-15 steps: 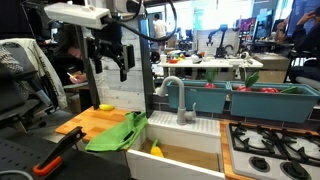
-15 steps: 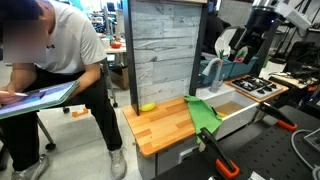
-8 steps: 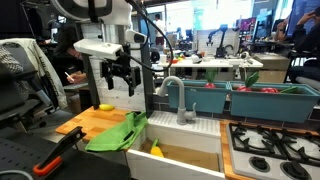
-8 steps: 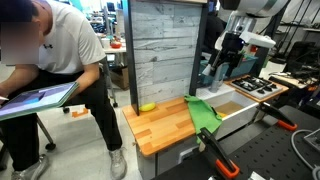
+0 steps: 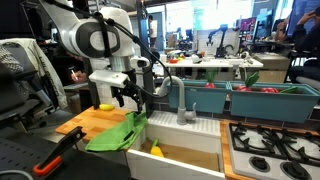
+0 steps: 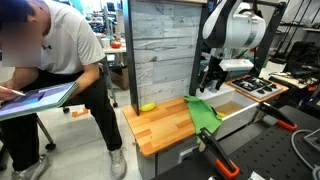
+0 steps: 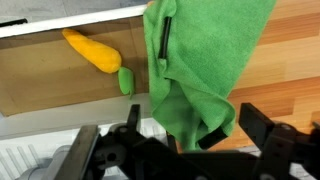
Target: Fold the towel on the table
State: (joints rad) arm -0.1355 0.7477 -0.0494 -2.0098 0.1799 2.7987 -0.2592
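Observation:
My open gripper moves down onto the bunched corner of the towel by the sink next, since that folded corner lies below it, between its parted fingers.
The lime-green towel (image 5: 118, 132) lies crumpled on the wooden table (image 5: 82, 122), its edge hanging over the side toward the sink. It also shows in an exterior view (image 6: 205, 112) and in the wrist view (image 7: 195, 60). My gripper (image 5: 130, 95) hangs open and empty a little above the towel, also seen in an exterior view (image 6: 208, 82). In the wrist view the jaws (image 7: 180, 140) straddle the towel's near folded end without touching it. Bare table (image 7: 295, 60) shows beside the cloth.
A small yellow object (image 5: 105, 107) lies on the table by the grey plank wall (image 6: 160, 50). Another yellow object (image 7: 90, 50) and a small green piece (image 7: 125, 80) lie in the sink basin. A faucet (image 5: 178, 100), a stovetop (image 5: 275, 150) and a seated person (image 6: 55, 70) are nearby.
The arm has swung down and over. The gripper has dropped from high above the table to just above the towel, still open.

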